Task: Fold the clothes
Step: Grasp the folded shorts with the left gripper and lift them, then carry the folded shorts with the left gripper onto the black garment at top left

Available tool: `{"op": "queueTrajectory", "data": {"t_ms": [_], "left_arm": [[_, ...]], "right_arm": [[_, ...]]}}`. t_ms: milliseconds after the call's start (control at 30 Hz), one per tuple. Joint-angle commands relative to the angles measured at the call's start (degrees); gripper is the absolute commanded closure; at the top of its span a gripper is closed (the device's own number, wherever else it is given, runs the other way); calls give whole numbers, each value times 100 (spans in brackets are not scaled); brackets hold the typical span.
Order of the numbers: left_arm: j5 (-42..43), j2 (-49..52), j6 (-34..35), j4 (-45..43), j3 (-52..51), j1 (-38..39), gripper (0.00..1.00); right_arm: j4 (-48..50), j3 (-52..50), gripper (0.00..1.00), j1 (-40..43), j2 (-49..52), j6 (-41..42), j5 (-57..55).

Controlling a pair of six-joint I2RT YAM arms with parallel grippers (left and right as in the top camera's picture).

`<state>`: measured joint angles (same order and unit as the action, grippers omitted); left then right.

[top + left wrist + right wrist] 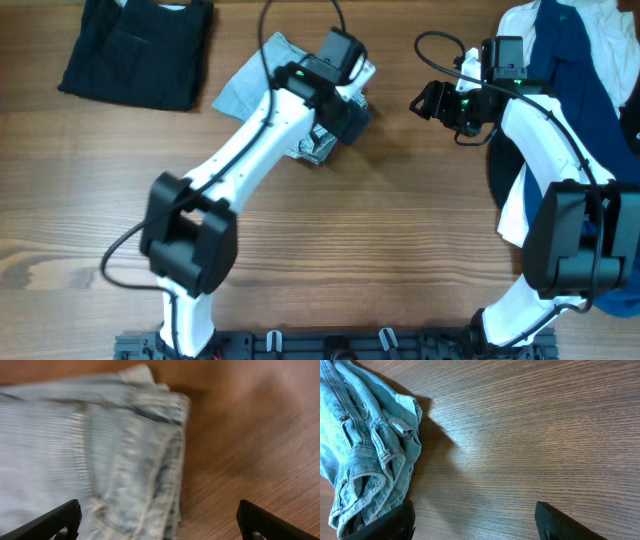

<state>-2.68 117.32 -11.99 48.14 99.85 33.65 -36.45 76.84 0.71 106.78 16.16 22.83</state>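
My left gripper moves down onto the folded edge of the denim shorts next and closes there, since that edge runs between its open fingers.
The pale blue denim shorts (243, 86) lie folded into a bundle at the back middle of the table, partly hidden under my left arm. In the left wrist view the shorts (100, 455) fill the left half, with a stitched seam and a folded edge showing. My left gripper (340, 122) (160, 522) is open just above the bundle's right edge, holding nothing. My right gripper (432, 101) (475, 520) is open and empty over bare wood, to the right of the shorts. The right wrist view shows the shorts' bunched folds and stitched seams (362, 455) at its left edge.
A folded black garment (137, 48) lies at the back left. A heap of dark blue and white clothes (575, 70) sits along the right edge, by my right arm. The wooden table (400, 230) shows bare in the middle and at the front.
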Motion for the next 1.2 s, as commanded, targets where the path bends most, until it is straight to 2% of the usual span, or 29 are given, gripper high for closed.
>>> {"op": "queueTrajectory", "data": {"t_ms": [0,133,333,633,833,933,967,1000,1067,1100,1133,1167], "left_arm": [[223,461,-131,37,-48,188,0],[109,990,-131,20,-52,133,0],[-907,1622,-111,-278,-52,-4,0],[-2232,1322,42,-378,-9,203,0],[-2247,1445,68,-542,-22,-74,0],[-1633,1652,85,-546,-22,-389,4],[-1346,1751,83,-544,-26,-455,11],[-1137,1821,83,-544,-26,-463,21],[-769,1902,81,-531,-26,-407,51],[-732,1932,83,-551,-26,-363,80],[-737,1932,83,-553,-26,-317,96],[-739,1932,85,-557,-24,-302,96]], "right_arm": [[-9,-46,22,13,101,-114,-79],[33,-46,22,13,101,-118,-105],[76,-46,21,13,101,-118,-105],[125,-46,18,13,101,-116,-247],[101,-46,18,13,101,-118,-227],[90,-46,18,13,101,-118,-229],[83,-46,18,13,101,-120,-229],[81,-46,18,13,101,-118,-229],[81,-46,18,13,101,-118,-229],[81,-46,18,13,101,-116,-229],[76,-46,18,13,101,-114,-229],[76,-46,18,13,101,-114,-229]]}}
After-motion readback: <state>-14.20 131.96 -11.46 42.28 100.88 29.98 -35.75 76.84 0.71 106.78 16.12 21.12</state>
